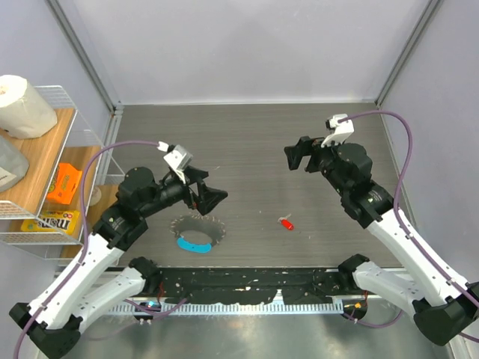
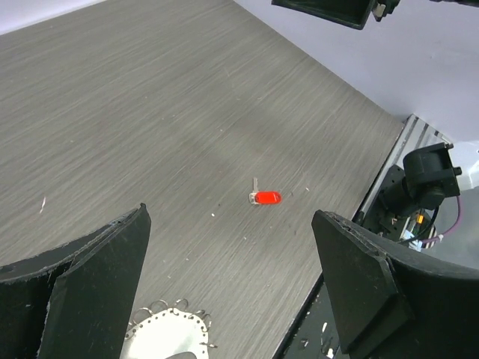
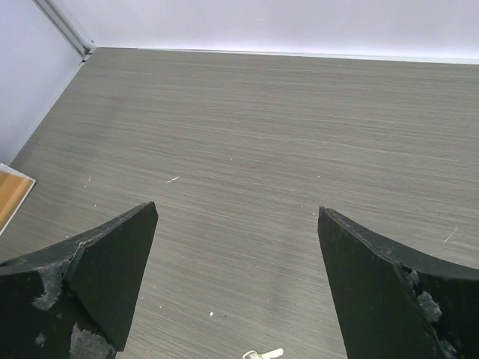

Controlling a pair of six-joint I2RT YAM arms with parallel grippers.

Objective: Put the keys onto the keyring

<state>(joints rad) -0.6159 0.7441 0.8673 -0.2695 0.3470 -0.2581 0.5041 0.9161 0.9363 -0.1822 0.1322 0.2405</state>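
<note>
My left gripper should next tilt and go back down toward the base onto the small ring by the light-blue handle, since it sticks out apart from the others.
The key (image 1: 286, 223), tiny with a red head and a short silvery blade, lies flat on the grey table right of centre. It also shows in the left wrist view (image 2: 266, 197). The keyring (image 1: 199, 229), a silvery curved plate with small rings along its edge and a light-blue handle (image 1: 193, 245), lies left of it, and its edge shows low in the left wrist view (image 2: 161, 330). My left gripper (image 1: 209, 190) is open and empty, hovering high above the keyring, jaws wide apart (image 2: 230, 217). My right gripper (image 1: 298, 155) is open and empty, raised behind the key (image 3: 238, 209). The key's silvery blade tip (image 3: 263, 354) shows at the right wrist view's bottom edge.
A wire shelf (image 1: 56, 105) stands at the far left with a paper roll (image 1: 22, 105), an orange item (image 1: 66, 183) and a yellow box (image 1: 56, 221). A black rail (image 1: 247, 280) runs along the table's near edge. Grey walls close the back and sides.
</note>
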